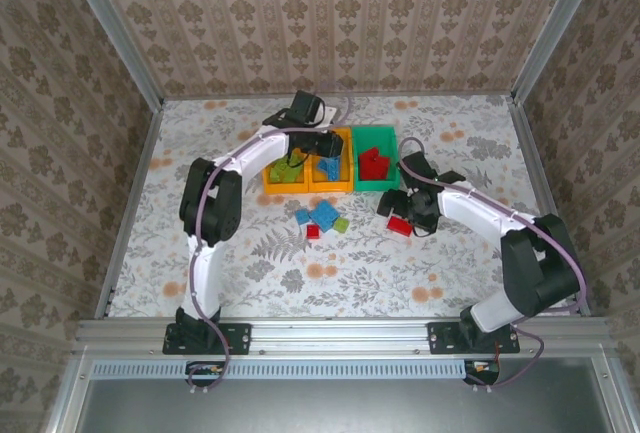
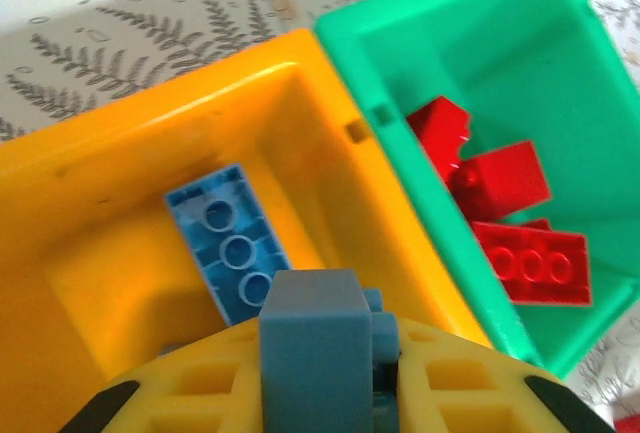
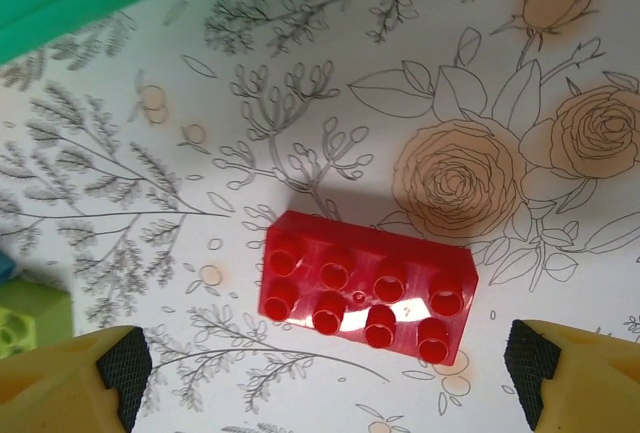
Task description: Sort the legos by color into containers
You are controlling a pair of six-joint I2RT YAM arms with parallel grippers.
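Another blue brick is already on the bottom of the middle orange bin, so the robot's left gripper needs to stay over that bin next and open there to let go of its blue brick.
My left gripper (image 2: 335, 378) is shut on a blue brick (image 2: 310, 323) and hangs over the middle orange bin (image 2: 120, 173), where another blue brick (image 2: 230, 243) lies studs down. In the top view this gripper (image 1: 325, 143) is above that bin (image 1: 345, 185). The green bin (image 2: 400, 193) beside it holds several red bricks (image 2: 525, 258). My right gripper (image 3: 328, 373) is open, low over the table, with a red eight-stud brick (image 3: 365, 288) lying between its fingertips (image 3: 125, 363), untouched. The same red brick (image 1: 400, 225) sits in front of the green bin (image 1: 388, 133).
The left orange bin (image 1: 270, 185) holds lime green bricks. Loose on the table in front of the bins lie three blue bricks (image 1: 325, 215), a lime one (image 1: 341, 224) and a small red one (image 1: 313, 232). A lime brick (image 3: 25, 318) shows at the right wrist view's left edge.
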